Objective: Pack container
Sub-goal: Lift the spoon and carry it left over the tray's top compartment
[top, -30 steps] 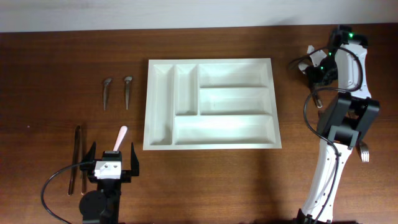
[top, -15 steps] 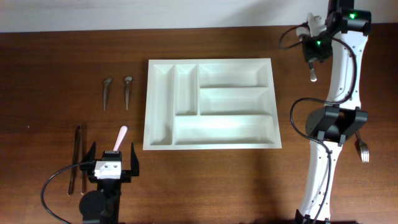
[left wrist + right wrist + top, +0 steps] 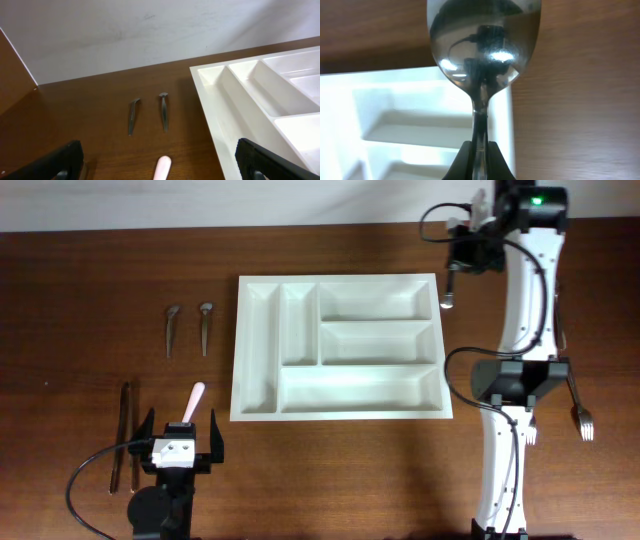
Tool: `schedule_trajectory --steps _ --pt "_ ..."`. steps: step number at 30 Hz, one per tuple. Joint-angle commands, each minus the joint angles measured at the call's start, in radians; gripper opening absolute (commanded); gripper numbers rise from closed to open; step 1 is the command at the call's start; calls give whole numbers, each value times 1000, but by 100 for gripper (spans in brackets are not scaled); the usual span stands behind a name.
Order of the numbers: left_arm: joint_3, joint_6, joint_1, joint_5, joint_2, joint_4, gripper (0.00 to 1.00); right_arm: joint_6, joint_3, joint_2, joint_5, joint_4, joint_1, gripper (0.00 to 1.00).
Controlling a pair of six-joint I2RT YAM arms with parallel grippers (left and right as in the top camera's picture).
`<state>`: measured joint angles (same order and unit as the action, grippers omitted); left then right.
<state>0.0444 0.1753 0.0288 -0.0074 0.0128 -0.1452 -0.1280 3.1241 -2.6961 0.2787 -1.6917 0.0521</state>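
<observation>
The right gripper will turn next over the container's far compartment (image 3: 374, 302) (image 3: 422, 117), to the left in the overhead view, and lower to release, since the compartment is empty and lies crosswise to the spoon.
The container (image 3: 360, 388), a white tray with five compartments, lies at the table's middle; its right rim (image 3: 504, 115) shows in the right wrist view. My right gripper (image 3: 468, 248) hangs above the tray's upper right corner, shut on the handle of a metal spoon (image 3: 449, 292). In the right wrist view the spoon (image 3: 484, 45) sticks out from the right gripper (image 3: 480, 150), bowl forward over the rim. My left gripper (image 3: 181, 442) stands open at the front left, over a pink-handled utensil (image 3: 194, 400). Between the left gripper's (image 3: 160, 167) spread fingers lies the pink handle tip (image 3: 163, 166).
Two small metal spoons (image 3: 171, 328) (image 3: 206, 326) lie left of the tray, also visible as spoons (image 3: 132, 115) (image 3: 164, 111) from the left wrist. Long dark utensils (image 3: 125, 435) lie at the front left. Forks (image 3: 583, 420) (image 3: 530, 432) lie by the right arm's base.
The right arm has swung left and toward the back with the spoon, from right of the tray to the tray's upper right corner. The left arm has not moved.
</observation>
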Motion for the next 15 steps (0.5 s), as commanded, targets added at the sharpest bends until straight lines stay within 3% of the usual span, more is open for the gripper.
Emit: schedule_trajectory --steps 1,5,15 --pt "-6 -9 5 11 -8 2 99 -189 18 37 36 5 -45 4" --pt "-6 -9 5 11 -8 2 99 -335 18 37 21 20 -82 4" --pt "-6 -9 5 11 -8 2 99 -967 16 36 16 19 -126 4"
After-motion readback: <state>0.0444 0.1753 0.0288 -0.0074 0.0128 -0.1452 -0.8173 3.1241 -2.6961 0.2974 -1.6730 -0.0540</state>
